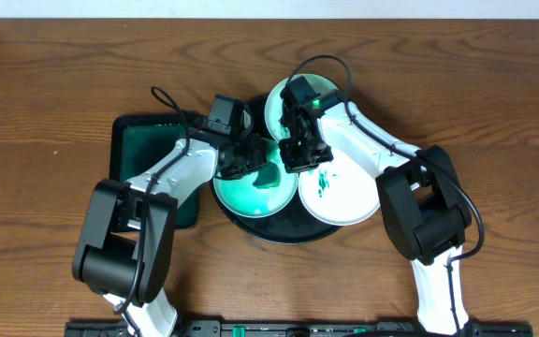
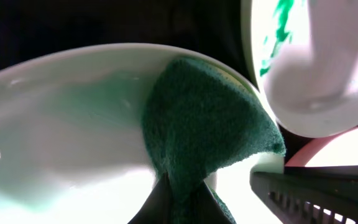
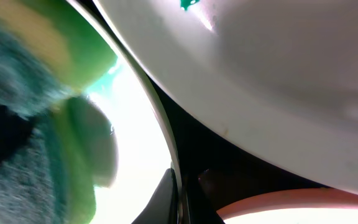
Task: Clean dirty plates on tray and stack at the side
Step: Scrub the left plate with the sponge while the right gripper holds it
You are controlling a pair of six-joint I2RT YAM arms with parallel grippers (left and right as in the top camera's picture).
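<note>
The left gripper will next rise off the plate, then bring the sponge down onto the rectangular tray, in the free space next to the round tray.
Three white plates lie on a round dark tray. The front-left plate is smeared green. My left gripper is shut on a green sponge and presses it on that plate; the sponge is in the middle of the left wrist view. My right gripper is shut on the rim of the same plate. The front-right plate carries green marks. The back plate is mostly hidden by the right arm.
A dark green rectangular tray lies left of the round tray, partly under the left arm. Brown wooden table surrounds everything.
</note>
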